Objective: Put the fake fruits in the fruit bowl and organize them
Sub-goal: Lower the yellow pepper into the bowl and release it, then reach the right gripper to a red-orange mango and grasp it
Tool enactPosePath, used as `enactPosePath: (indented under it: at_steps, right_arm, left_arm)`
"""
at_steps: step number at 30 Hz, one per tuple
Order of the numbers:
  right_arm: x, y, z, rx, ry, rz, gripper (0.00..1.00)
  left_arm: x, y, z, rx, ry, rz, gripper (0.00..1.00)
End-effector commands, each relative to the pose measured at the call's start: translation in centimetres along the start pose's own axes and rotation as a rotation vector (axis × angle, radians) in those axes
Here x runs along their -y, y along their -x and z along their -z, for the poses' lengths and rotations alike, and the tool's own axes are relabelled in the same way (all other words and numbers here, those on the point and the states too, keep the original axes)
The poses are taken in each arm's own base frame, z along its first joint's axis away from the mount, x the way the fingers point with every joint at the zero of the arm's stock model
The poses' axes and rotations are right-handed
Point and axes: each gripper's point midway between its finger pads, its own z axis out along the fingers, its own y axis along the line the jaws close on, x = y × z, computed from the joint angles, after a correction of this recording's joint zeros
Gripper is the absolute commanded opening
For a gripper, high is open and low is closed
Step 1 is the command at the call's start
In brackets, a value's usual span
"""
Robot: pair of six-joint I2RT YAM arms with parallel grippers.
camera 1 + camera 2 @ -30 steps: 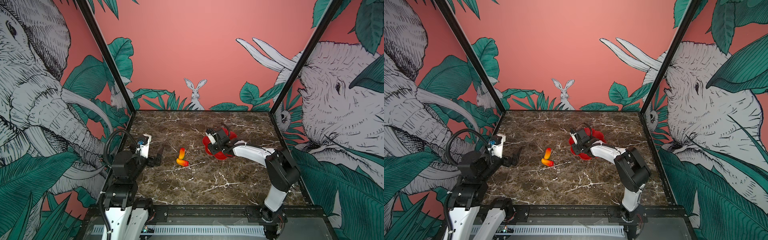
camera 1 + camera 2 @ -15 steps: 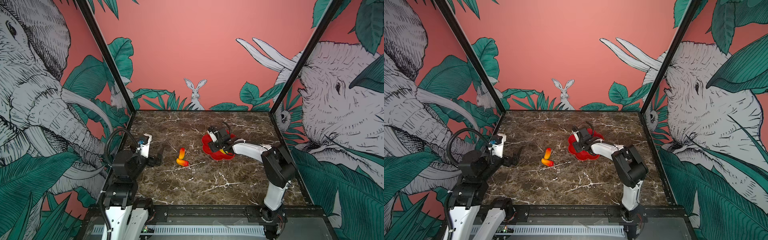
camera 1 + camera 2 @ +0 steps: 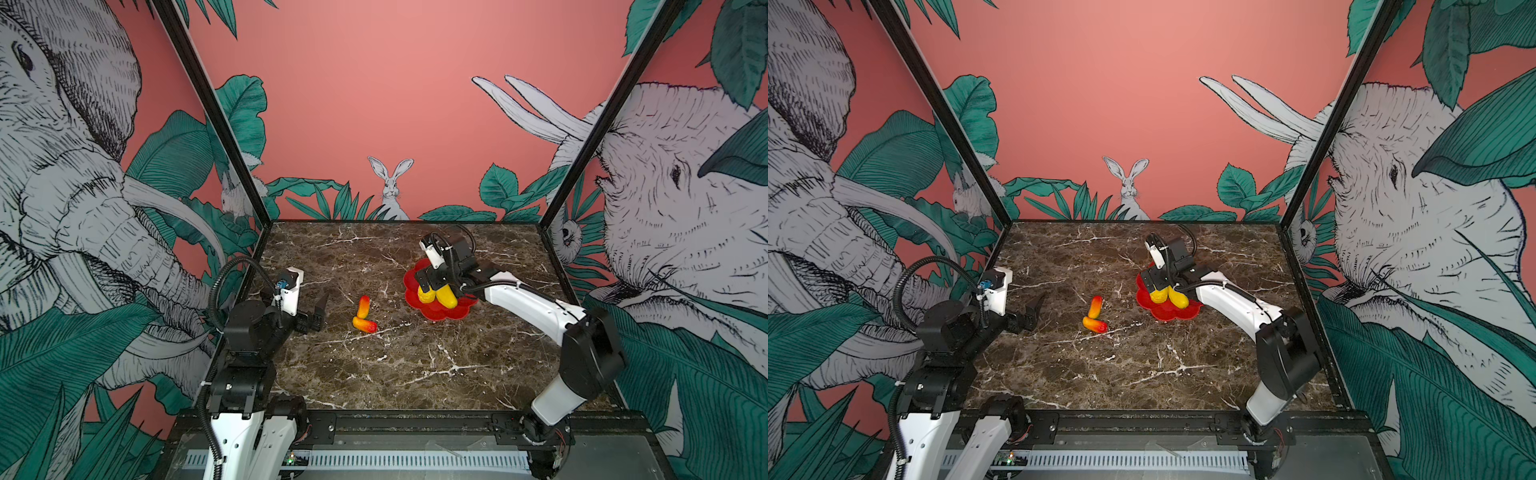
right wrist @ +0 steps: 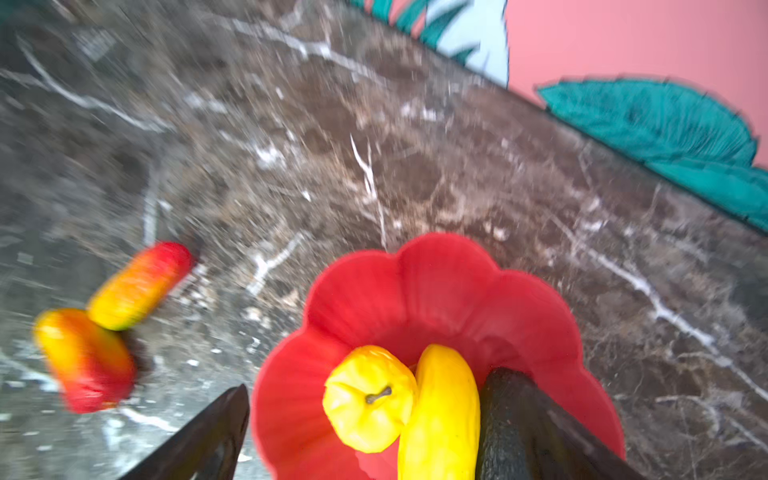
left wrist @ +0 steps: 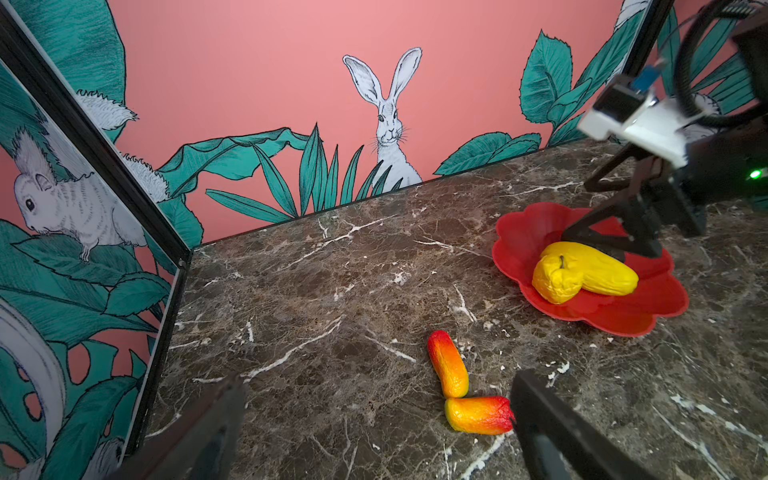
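My right gripper swings back from the bowl (image 3: 453, 312) next and comes down over the near fruit's red end (image 3: 371, 327), since its yellow end touches the other fruit.
The red flower-shaped fruit bowl (image 3: 453, 312) (image 3: 1179, 314) (image 5: 623, 316) (image 4: 415, 286) sits right of the table's middle. In it lie a round yellow stemmed fruit (image 3: 426, 295) (image 3: 1158, 296) (image 5: 555, 282) (image 4: 370, 399), a yellow oblong one (image 3: 447, 297) (image 3: 1177, 299) (image 5: 602, 274) (image 4: 440, 424) and a rough black oval (image 4: 498, 419). Just above them my right gripper (image 3: 434, 288) (image 3: 1160, 284) (image 4: 378, 384) hangs open, holding nothing. Two red-orange-yellow fruits (image 3: 363, 306) (image 3: 365, 325) (image 3: 1095, 306) (image 5: 448, 365) (image 5: 478, 414) (image 4: 139, 286) lie touching on the marble, left of the bowl. My left gripper (image 3: 318, 311) (image 3: 1034, 309) (image 5: 374, 390) is open and empty just left of them.
The marble table (image 3: 395, 365) is walled by painted panels at the back and both sides, with black corner posts (image 3: 232, 137) (image 3: 582, 137). The right arm's white link (image 3: 528, 307) stretches from the front right corner to the bowl.
My right gripper has opened wide over the bowl and risen a little, uncovering the two yellow fruits. The left arm and the two red-orange fruits have stayed put.
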Motion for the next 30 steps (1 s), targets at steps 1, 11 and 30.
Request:
enactPosePath:
  at_steps: [1,11,30]
  right_arm:
    - [-3.6,1.4,2.5,0.041,0.119,0.049,1.00]
    - [-16.8,-2.7,0.5,-0.065,0.387,0.274,1.00]
    - [-22.9,-9.7,-7.2,-0.250,0.435,0.336,0.95]
  left_arm:
    - [0.1,-0.3,-0.1,-0.010,-0.009,-0.001,1.00]
    - [0.1,-0.5,-0.4,-0.021,-0.011,0.004,1.00]
    - [0.2,-0.4,0.0,-0.008,-0.009,-0.001,1.00]
